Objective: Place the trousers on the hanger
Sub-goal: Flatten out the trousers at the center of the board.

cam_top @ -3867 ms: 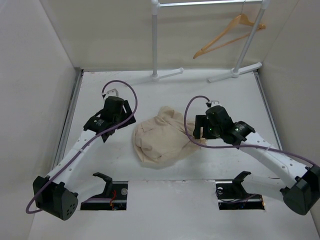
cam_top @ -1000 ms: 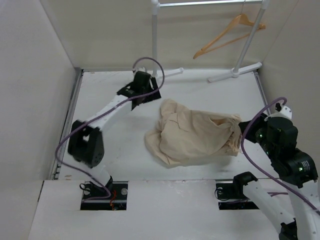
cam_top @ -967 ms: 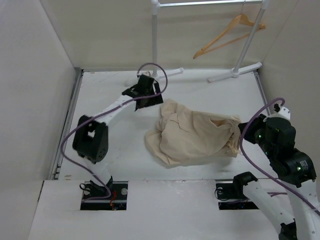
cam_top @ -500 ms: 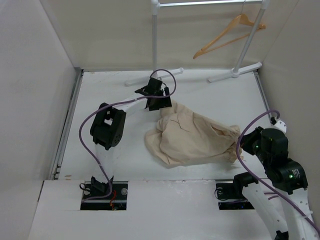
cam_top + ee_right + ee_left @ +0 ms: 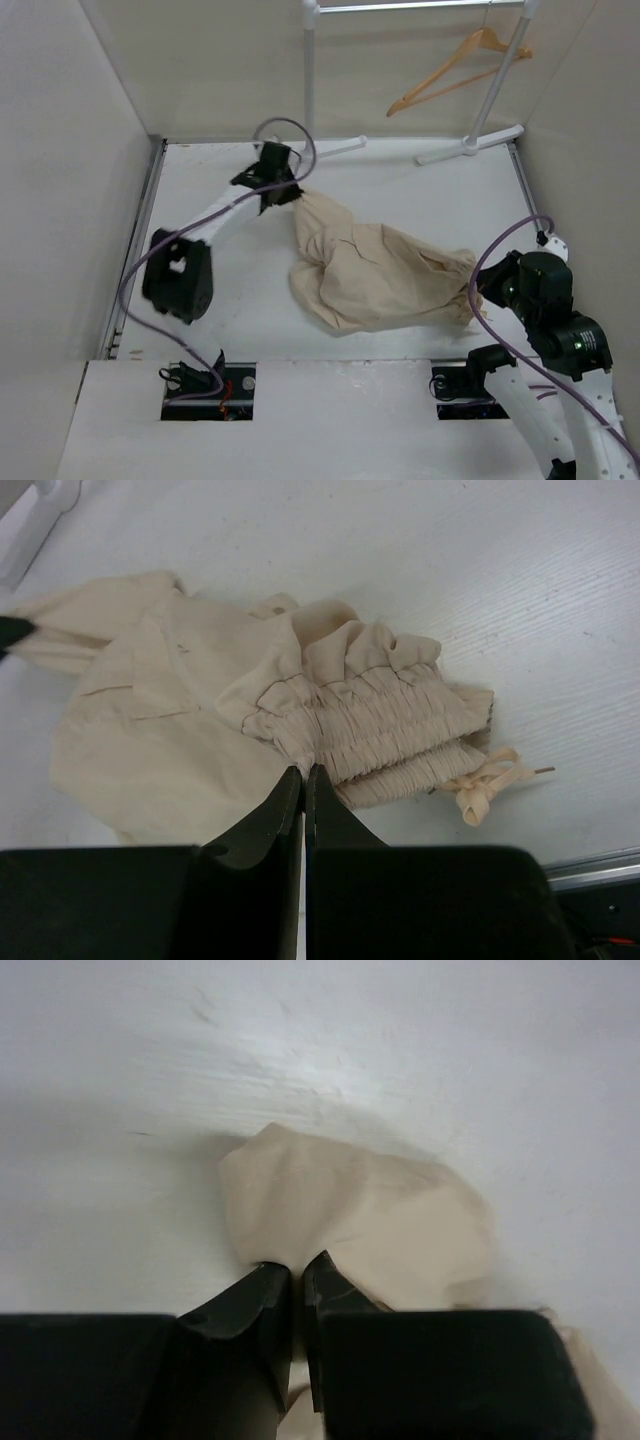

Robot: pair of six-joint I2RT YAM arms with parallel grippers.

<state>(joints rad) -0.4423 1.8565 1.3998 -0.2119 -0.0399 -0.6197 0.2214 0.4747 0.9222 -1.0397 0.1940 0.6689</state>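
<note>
Next, the right gripper lifts, pulls away from the left gripper and swings outward to release the trousers above the tabletop, as the trousers (image 5: 385, 275) lie crumpled.
The beige trousers (image 5: 385, 275) lie crumpled on the white table, stretched between both arms. My left gripper (image 5: 291, 196) is shut on their far left corner; in the left wrist view the cloth (image 5: 350, 1205) bunches out from between the closed fingertips of the gripper (image 5: 297, 1266). My right gripper (image 5: 478, 291) is shut on the gathered waistband (image 5: 390, 725), with its tips (image 5: 303, 772) pinching the waistband's near edge. A knotted drawstring (image 5: 487, 781) trails to the right of it. The wooden hanger (image 5: 458, 66) hangs tilted from the rack's top bar at the back right, far from both grippers.
The white clothes rack stands at the back, with one post (image 5: 310, 75) at the centre and a slanted post (image 5: 500, 85) at the right, and its feet (image 5: 468, 146) on the table. Side walls close in left and right. Two dark openings (image 5: 210, 385) sit by the arm bases.
My left gripper has shut on the trousers' far corner and drawn it back to the left, stretching the cloth. The right gripper, shut on the waistband, has pulled it to the right.
</note>
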